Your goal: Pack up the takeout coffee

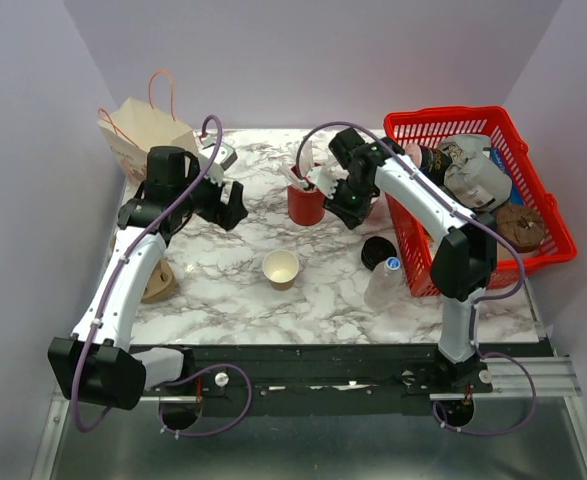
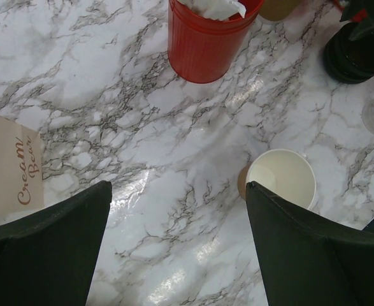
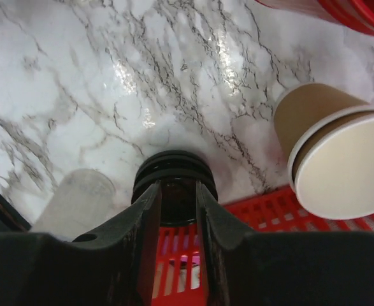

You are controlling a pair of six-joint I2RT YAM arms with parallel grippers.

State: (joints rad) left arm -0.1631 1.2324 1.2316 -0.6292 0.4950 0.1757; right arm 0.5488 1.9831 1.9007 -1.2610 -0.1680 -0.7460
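Observation:
I need to lower my right gripper next and move it back onto the loose black lid's rim (image 1: 377, 264) (image 3: 144, 188) on the side of the clear plastic bottle, where a gap leaves room for my fingers.
I see no tan cup with a black lid. A tan cup wall (image 2: 280, 6) shows just right of the red cup (image 1: 305, 204) at the top edge of the left wrist view; its top is cut off there. My right gripper (image 1: 349, 207) hovers beside the red cup, its fingers (image 3: 147, 220) nearly together with nothing between them. My left gripper (image 1: 229, 206) is wide open and empty above the table. A lidless tan cup (image 1: 281, 268) and a stack of black lids (image 1: 377, 252) stand on the marble.
A red basket (image 1: 548, 255) at the right holds a bottle, a grey object and a brown baked item. A clear plastic bottle (image 1: 384, 281) stands by its near corner. A paper bag (image 1: 141, 133) is at the back left. A tan object (image 1: 159, 286) lies under the left arm.

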